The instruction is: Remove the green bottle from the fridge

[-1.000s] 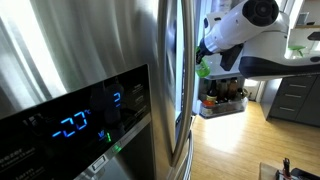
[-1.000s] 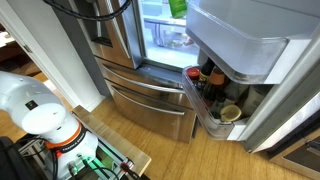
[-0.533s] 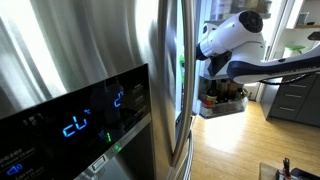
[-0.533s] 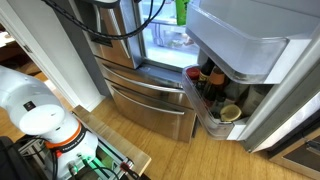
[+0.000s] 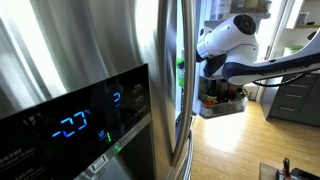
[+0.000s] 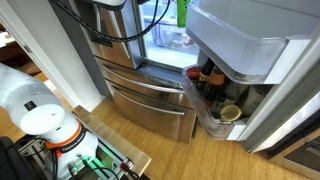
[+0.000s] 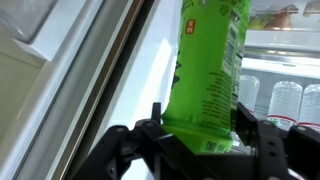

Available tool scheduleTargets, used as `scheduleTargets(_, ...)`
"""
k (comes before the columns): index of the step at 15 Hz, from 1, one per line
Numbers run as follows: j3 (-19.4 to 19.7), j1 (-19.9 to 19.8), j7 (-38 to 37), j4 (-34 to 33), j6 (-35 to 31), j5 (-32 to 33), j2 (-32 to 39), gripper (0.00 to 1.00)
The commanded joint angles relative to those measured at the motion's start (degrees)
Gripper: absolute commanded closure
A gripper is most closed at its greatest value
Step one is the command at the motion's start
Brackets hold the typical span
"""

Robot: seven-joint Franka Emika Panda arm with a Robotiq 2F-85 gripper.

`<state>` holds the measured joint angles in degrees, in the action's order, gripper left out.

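Observation:
I should lower my gripper and let go of the green bottle low in the lit fridge interior (image 6: 174, 51), because the bottle is still hanging high above that spot.
The green bottle (image 7: 205, 70) fills the wrist view, upright between my gripper's (image 7: 200, 138) two black fingers, which are shut on its lower part. In an exterior view the bottle (image 5: 181, 72) shows as a green sliver behind the edge of the steel fridge (image 5: 80, 60), with my gripper (image 5: 192, 68) at the open fridge's mouth. In an exterior view the bottle (image 6: 183, 10) is at the top edge, in front of the lit fridge interior (image 6: 165, 40). Its top is out of view.
The open fridge door's shelf (image 6: 205, 115) holds dark jars and bottles, and it also shows in an exterior view (image 5: 222, 98). Clear water bottles (image 7: 285, 100) stand on a shelf inside. A dark grey cabinet (image 5: 295, 100) stands at the right. The robot base (image 6: 40, 115) is on a wooden-topped stand.
My arm has moved left toward the fridge opening with the green bottle in it; the bottle is now mostly hidden behind the door edge.

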<state>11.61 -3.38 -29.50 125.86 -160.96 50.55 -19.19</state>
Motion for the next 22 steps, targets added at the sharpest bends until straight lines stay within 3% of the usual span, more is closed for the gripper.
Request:
scheduleTargets(1,0.00,0.00,-0.02,0.00,0.00,0.00,0.00,0.31)
scheduleTargets(3,0.00,0.01,-0.07,0.00,0.00,0.00,0.00,0.31)
scheduleTargets(4,0.00,0.01,-0.08,0.00,0.00,0.00,0.00,0.56)
scheduleTargets(8,1.06,0.64,-0.92,-0.23,-4.85,-1.59,4.85,0.56)
scheduleTargets(16,3.33,0.41,-0.64,-0.71,-25.76,-5.80,17.40,0.56)
scheduleTargets(21,2.66,-0.17,-1.15,-2.17,-33.24,-5.39,24.35,0.56)
scheduleTargets(22,-0.43,-1.56,8.81,-0.91,-33.57,-15.65,25.10,0.56)
